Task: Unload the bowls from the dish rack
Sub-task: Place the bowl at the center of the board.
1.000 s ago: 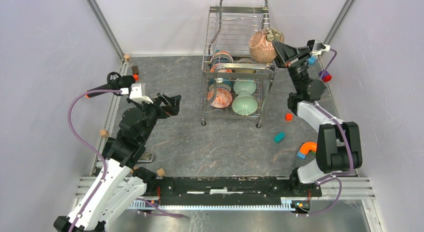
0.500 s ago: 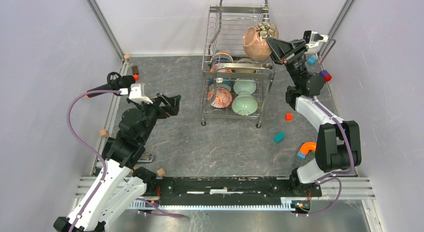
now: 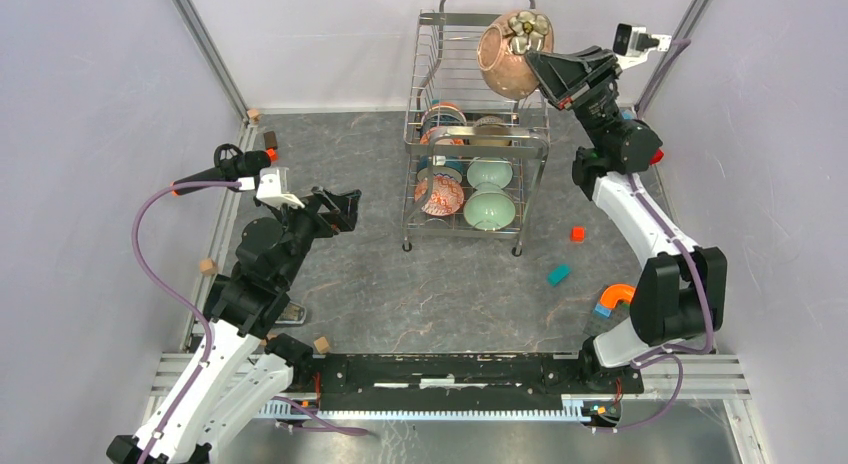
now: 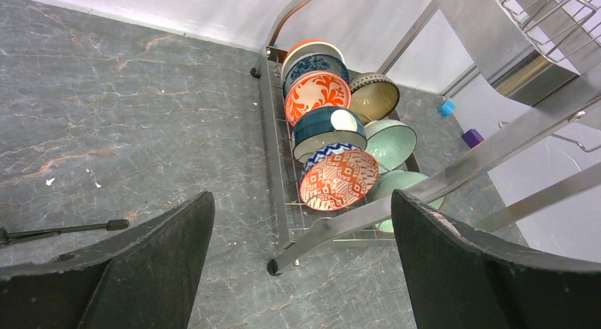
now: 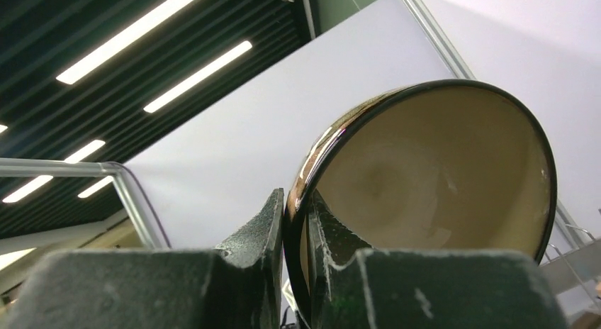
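My right gripper is holding the bowl. It will move back and down from the rack's top shelf, turn the bowl upright and let go of it on the clear tabletop before the rack (image 3: 460, 299).
The chrome wire dish rack (image 3: 476, 134) stands at the back middle of the table. My right gripper (image 3: 541, 70) is shut on the dark rim of a tan-brown bowl (image 3: 512, 52), held tilted in the air above the rack's top tier. In the right wrist view the fingertips (image 5: 296, 201) pinch that rim, and the bowl's cream inside (image 5: 432, 180) faces the camera. Several bowls (image 3: 440, 196) stay in the rack: red patterned, blue and pale green (image 3: 488, 206). They also show in the left wrist view (image 4: 339, 179). My left gripper (image 3: 340, 206) hangs open left of the rack, holding nothing (image 4: 301, 201).
Small blocks lie right of the rack: a red cube (image 3: 578, 234), a teal block (image 3: 558, 274) and an orange-blue curved piece (image 3: 613, 297). Wooden cubes (image 3: 208, 266) sit along the left edge. White walls and metal frame posts close in the table.
My right gripper has lifted the brown bowl higher and further back, above the rack's top. The left arm has not moved.
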`<state>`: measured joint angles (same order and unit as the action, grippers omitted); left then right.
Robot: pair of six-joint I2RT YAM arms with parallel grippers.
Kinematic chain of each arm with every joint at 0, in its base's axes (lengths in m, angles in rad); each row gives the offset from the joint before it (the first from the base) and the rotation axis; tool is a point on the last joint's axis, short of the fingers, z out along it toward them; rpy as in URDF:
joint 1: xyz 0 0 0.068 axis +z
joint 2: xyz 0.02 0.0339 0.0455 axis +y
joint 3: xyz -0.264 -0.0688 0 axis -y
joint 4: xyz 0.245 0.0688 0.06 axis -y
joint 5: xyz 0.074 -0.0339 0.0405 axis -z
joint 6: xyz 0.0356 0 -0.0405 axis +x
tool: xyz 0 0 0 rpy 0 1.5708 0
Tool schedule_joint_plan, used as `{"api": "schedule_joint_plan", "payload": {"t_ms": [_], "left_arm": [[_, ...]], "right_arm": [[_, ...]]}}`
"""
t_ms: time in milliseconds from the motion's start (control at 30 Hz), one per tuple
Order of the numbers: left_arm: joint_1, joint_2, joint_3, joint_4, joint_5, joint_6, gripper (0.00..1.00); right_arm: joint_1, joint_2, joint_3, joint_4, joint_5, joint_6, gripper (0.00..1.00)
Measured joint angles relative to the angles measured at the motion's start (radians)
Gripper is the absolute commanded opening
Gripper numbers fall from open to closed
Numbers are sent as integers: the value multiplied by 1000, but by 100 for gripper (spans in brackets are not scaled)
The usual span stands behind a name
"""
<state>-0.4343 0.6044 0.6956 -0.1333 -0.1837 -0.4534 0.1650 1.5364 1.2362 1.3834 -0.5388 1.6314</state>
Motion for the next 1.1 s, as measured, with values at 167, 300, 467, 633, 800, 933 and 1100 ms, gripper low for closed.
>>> {"api": "schedule_joint_plan", "payload": {"t_ms": [167, 300, 467, 633, 800, 933, 1100], "left_arm": [[0, -5, 0, 0, -4, 0, 100], [0, -10, 0, 0, -11, 0, 100], [0, -10, 0, 0, -21, 0, 100], [0, -9, 0, -5, -26, 0, 100], [0, -9, 0, -23, -35, 0, 100], [0, -9, 0, -42, -55, 0, 100], [0, -1, 3, -68, -87, 1, 100]], "right_arm": [[33, -36, 42, -171, -45, -147, 0], [72, -108, 67, -342, -85, -286, 0], [128, -253, 93, -575, -117, -493, 0], [256, -410, 151, -891, -87, -804, 0], [462, -516, 189, -1203, 5, -1111, 0], [650, -542, 193, -1435, 158, -1336, 0], [893, -539, 127, -1641, 417, -1538, 0]]}}
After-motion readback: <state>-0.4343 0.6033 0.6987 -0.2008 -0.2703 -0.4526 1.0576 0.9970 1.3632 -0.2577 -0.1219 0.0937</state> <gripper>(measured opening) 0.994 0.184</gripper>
